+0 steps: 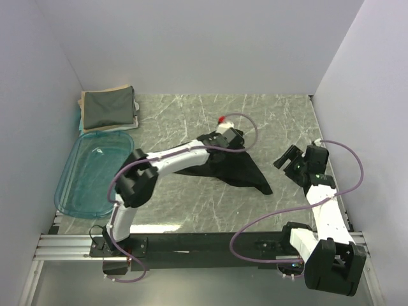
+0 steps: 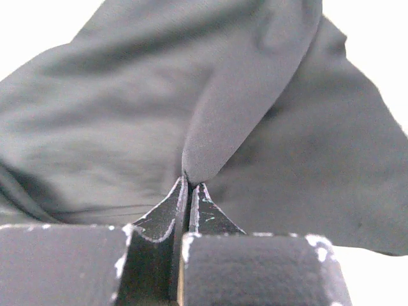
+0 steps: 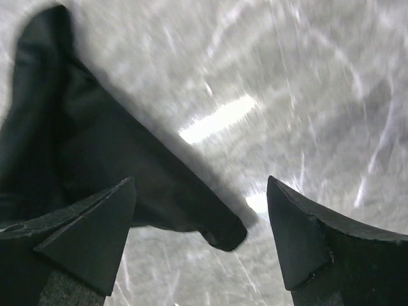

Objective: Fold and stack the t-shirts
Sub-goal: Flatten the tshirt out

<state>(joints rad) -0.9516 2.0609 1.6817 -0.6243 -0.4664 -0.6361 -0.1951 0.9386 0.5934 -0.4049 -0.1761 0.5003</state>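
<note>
The right gripper lowers its fingers to its left in the top view around the shirt's near corner [image 1: 266,189] [image 3: 224,234] next, since that corner juts there below it.
The black t-shirt [image 1: 233,167] lies crumpled in the middle of the marble table. My left gripper [image 1: 228,137] is shut on a fold of the shirt [image 2: 223,121] at its far edge and holds it pinched and raised. My right gripper [image 1: 285,158] is open and empty, a little to the right of the shirt's near-right corner [image 3: 223,233], which shows between its fingertips [image 3: 108,217] in the right wrist view. A folded dark grey-green shirt [image 1: 109,107] lies on a folded beige one [image 1: 86,99] at the back left.
A clear blue plastic tub [image 1: 94,172] sits at the left of the table, just in front of the folded stack. White walls close in the table on the left, back and right. A black rail [image 1: 210,243] runs along the near edge.
</note>
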